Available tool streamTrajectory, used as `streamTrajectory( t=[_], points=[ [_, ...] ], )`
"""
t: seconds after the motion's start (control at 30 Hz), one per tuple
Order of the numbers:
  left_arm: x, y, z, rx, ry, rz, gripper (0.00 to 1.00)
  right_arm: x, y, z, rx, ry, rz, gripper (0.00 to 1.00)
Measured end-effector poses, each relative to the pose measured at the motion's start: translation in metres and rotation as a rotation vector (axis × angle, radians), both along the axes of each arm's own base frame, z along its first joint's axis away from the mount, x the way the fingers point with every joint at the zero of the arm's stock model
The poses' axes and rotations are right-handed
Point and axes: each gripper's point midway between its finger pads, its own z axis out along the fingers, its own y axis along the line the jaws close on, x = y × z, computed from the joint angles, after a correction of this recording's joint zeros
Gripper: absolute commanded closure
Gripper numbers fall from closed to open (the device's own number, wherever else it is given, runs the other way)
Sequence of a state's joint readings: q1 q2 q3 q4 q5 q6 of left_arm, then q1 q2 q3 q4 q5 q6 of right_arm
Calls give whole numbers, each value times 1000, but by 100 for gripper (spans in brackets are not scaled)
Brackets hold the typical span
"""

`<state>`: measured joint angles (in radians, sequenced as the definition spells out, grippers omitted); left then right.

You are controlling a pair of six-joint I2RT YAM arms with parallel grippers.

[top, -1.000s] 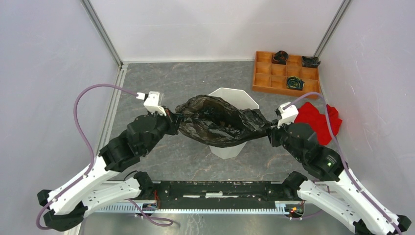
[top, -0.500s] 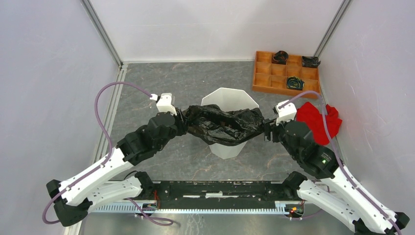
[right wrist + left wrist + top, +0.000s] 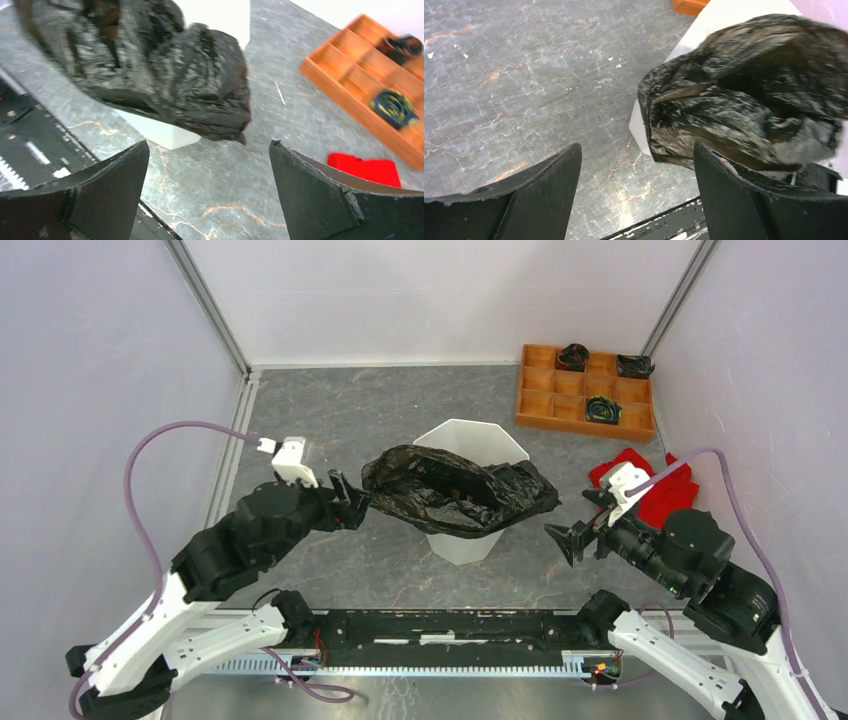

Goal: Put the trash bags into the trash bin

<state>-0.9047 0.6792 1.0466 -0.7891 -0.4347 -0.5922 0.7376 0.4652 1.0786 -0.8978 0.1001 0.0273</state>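
I next need to reach with my right gripper toward the bin (image 3: 470, 435) and onto the bag's nearest end (image 3: 535, 486). That end is outward of my gripper and to its left in the top view.
A wrinkly black trash bag (image 3: 455, 490) lies draped across the front rim of the white trash bin (image 3: 470, 435), its ends hanging past both sides; it also fills the upper right of the left wrist view (image 3: 744, 95) and the upper left of the right wrist view (image 3: 150, 65). My left gripper (image 3: 345, 502) is open just left of the bag's left end, nothing between its fingers (image 3: 539, 195). Right of the bag's right end, and apart from it, my right gripper (image 3: 578, 535) is open and empty, fingers (image 3: 320, 195) spread wide over the table.
An orange compartmented tray (image 3: 585, 392) holding dark rolled items sits at the back right. A red cloth (image 3: 655, 485) lies right of the bin, behind my right wrist. White walls and a metal frame enclose the grey marbled table (image 3: 350, 420). The black rail (image 3: 440, 625) runs along the near edge.
Both grippers have opened and let go of the bag's ends. Each arm has drawn back outward, the right one farthest. The bag has slackened onto the bin's rim.
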Motion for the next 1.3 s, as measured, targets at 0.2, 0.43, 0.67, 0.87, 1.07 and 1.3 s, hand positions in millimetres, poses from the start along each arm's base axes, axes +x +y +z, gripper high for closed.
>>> streamTrajectory(
  t=[0.2,0.43,0.67,0.87,1.07,1.3],
  points=[
    [-8,-2,51,-51,-54,-62,0,-10,36,15,31,-21,203,13],
    [15,-47,77,54,-84,-187,4,9,78,26,52,-51,324,31],
    [37,-87,57,204,-58,-304,0,22,94,28,72,-69,340,52],
    [38,-110,56,198,-42,-398,14,30,96,22,84,-65,310,76],
    [46,-111,62,193,-60,-386,30,42,92,21,106,-51,226,99],
    [65,-103,57,213,-54,-310,59,64,77,25,132,-58,58,99]
  ],
)
